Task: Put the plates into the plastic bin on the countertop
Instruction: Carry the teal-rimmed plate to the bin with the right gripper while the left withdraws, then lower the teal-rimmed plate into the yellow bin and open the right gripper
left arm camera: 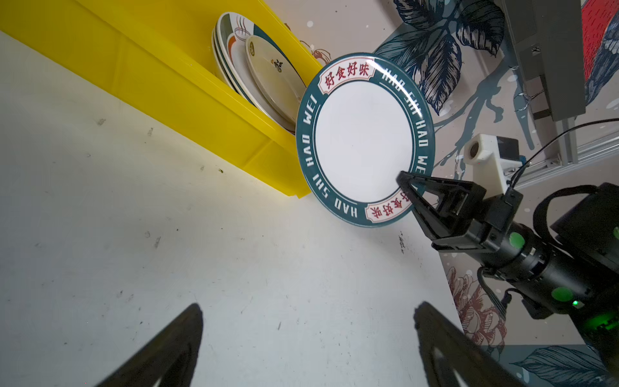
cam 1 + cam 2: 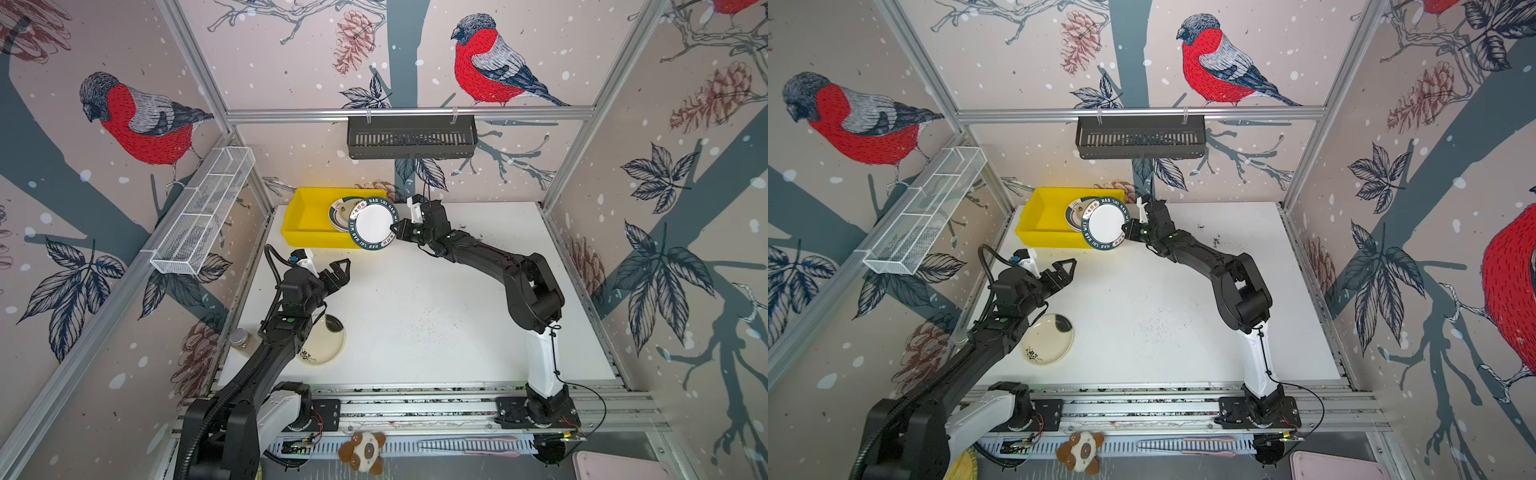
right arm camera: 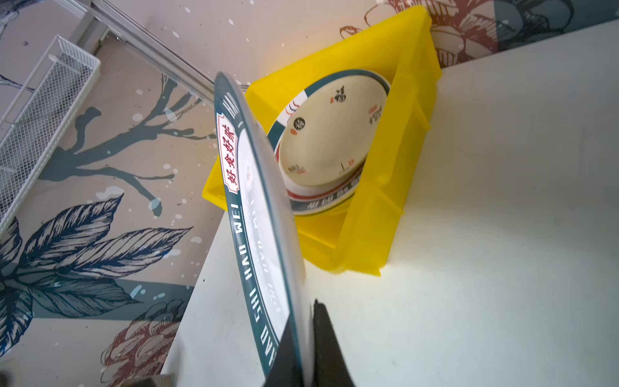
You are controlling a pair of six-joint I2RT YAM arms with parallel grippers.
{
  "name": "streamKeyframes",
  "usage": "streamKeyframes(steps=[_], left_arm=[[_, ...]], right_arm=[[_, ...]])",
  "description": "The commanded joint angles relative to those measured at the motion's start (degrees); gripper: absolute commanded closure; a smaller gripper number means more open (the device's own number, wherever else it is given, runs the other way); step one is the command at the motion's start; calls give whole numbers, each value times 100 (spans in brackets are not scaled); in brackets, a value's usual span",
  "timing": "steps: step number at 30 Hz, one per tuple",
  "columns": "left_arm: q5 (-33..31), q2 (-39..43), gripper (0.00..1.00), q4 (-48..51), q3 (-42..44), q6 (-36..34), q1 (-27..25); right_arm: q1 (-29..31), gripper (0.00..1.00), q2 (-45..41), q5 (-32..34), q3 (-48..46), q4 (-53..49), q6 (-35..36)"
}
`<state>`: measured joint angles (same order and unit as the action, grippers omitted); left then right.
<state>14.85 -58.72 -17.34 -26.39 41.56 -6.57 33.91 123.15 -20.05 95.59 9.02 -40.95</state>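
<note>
The stack in the bin (image 3: 332, 132) lies outward, so the robot's right gripper will next carry the white plate outward past the bin's near corner onto that stack and let go of the plate's rim.
My right gripper (image 2: 394, 227) is shut on the rim of a white plate with a teal lettered rim (image 2: 372, 226). It holds the plate tilted over the near right corner of the yellow plastic bin (image 2: 307, 220), as both top views show. The right wrist view shows this plate (image 3: 254, 201) edge-on between the fingers. A stack of plates (image 2: 343, 210) with a cream one on top (image 3: 328, 140) lies in the bin's right half. My left gripper (image 2: 343, 270) hangs open and empty over the countertop (image 2: 436, 311). A cream plate (image 2: 322, 345) rests there, partly under the left arm.
A small glass jar (image 2: 240, 338) stands at the countertop's left edge. A black slotted basket (image 2: 411, 137) hangs on the back rail and a white wire basket (image 2: 203, 212) on the left wall. Dark specks dot the countertop. A plush toy (image 2: 363, 451) lies in front of the base rail.
</note>
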Motion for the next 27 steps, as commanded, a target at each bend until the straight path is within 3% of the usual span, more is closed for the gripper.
streamKeyframes(steps=[1, 8, 22, 25, 27], left_arm=[[-88, 81, 2, 147, 20, -173, 6], [-110, 262, 2, 305, -14, -232, 6], [-167, 423, 2, 643, -161, -255, 6], [-167, 423, 2, 653, -164, -227, 6], [-167, 423, 2, 669, -164, -225, 5]], right_arm=[[2, 99, 336, -290, 492, 65, -180], [-95, 99, 1227, -862, 1413, 305, -855], [-191, 98, 2264, -1055, 2794, 216, -1350], [-227, 89, 2381, -1051, 2974, 215, -1370], [-249, 88, 2458, -1105, 3121, 223, -1344]])
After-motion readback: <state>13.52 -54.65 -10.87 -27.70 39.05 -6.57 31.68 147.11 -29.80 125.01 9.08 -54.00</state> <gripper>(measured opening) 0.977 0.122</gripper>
